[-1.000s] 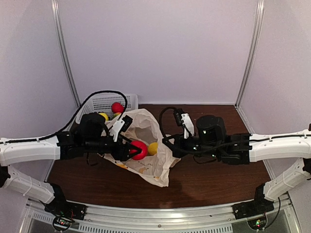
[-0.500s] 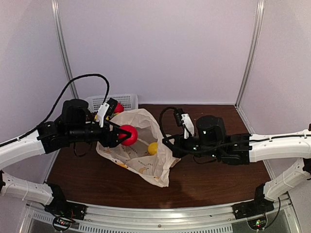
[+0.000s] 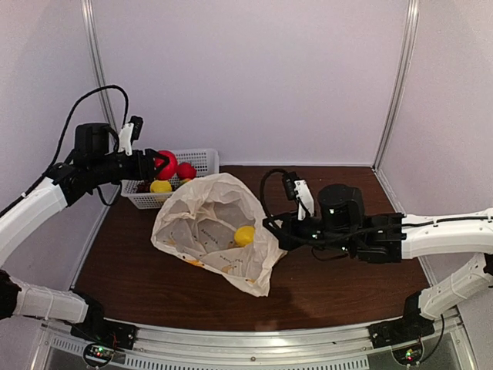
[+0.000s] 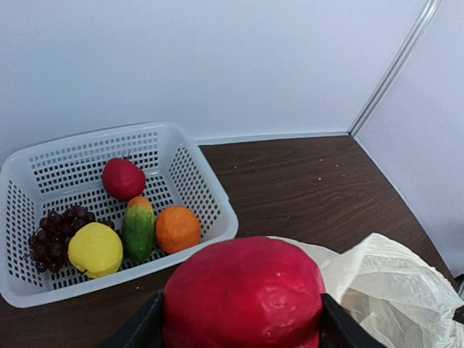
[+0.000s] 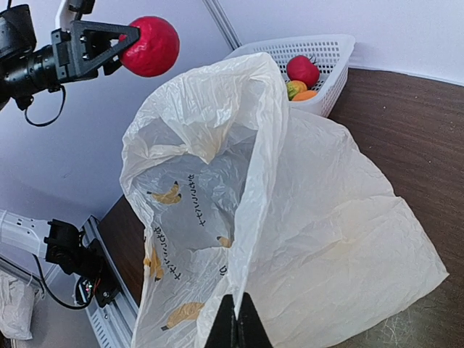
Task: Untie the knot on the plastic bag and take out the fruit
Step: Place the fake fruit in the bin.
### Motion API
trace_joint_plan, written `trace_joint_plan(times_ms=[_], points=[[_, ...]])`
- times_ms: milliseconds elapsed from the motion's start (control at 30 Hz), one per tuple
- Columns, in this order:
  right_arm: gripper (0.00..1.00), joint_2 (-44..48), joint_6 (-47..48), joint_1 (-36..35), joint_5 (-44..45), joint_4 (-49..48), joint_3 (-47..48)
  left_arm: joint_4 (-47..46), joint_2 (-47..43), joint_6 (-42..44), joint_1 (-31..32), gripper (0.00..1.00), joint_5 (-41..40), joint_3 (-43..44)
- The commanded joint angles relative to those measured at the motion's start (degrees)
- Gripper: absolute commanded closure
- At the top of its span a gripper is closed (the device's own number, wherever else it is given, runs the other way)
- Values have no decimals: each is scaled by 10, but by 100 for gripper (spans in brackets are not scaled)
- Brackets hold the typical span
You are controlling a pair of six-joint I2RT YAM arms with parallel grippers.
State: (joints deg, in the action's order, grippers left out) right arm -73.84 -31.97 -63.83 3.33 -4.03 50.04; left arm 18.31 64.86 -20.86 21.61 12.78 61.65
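The basket's free near corner (image 3: pixel 136 191) (image 4: pixel 45 278) is below my left gripper, to the left in the wrist view, so my left gripper needs to move that way next, go down and let go of the red fruit.
The cream plastic bag (image 3: pixel 219 231) with banana prints lies open in the middle of the table, with no knot to be seen; a yellow fruit (image 3: pixel 244 235) sits inside it. My right gripper (image 5: pixel 238 328) is shut on the bag's rim (image 5: pixel 254 239), holding the mouth up. My left gripper (image 3: pixel 160 164) is shut on a red fruit (image 4: pixel 243 292), raised in the air over the white basket (image 3: pixel 202 159) at the back left. The red fruit and the left fingers (image 5: pixel 94 45) also show in the right wrist view.
The basket (image 4: pixel 199 190) holds a red fruit (image 4: pixel 122 178), a green-orange one (image 4: pixel 138 228), an orange one (image 4: pixel 177 228), a yellow one (image 4: pixel 95 249) and dark grapes (image 4: pixel 52 230). White walls enclose the back and sides.
My left gripper lifted the red fruit out of the bag and carried it up and left to above the basket. My right gripper kept its hold on the bag rim.
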Motion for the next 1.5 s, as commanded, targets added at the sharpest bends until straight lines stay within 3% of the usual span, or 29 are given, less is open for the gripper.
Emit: trace_joint_plan(times_ms=[0, 367, 1167, 1300, 1467], points=[[100, 15, -6, 2, 22, 10, -9, -22, 50, 6, -57, 38, 4, 16], [100, 16, -7, 2, 20, 14, -8, -51, 168, -2, -146, 38, -102, 38], [100, 4, -14, 3, 9, 10, -6, -96, 340, 16, -199, 33, -119, 93], [100, 2, -15, 3, 6, 8, -5, -105, 347, 18, -199, 30, -118, 88], [100, 0, -15, 3, 4, 8, -5, -101, 348, 21, -199, 18, -119, 90]])
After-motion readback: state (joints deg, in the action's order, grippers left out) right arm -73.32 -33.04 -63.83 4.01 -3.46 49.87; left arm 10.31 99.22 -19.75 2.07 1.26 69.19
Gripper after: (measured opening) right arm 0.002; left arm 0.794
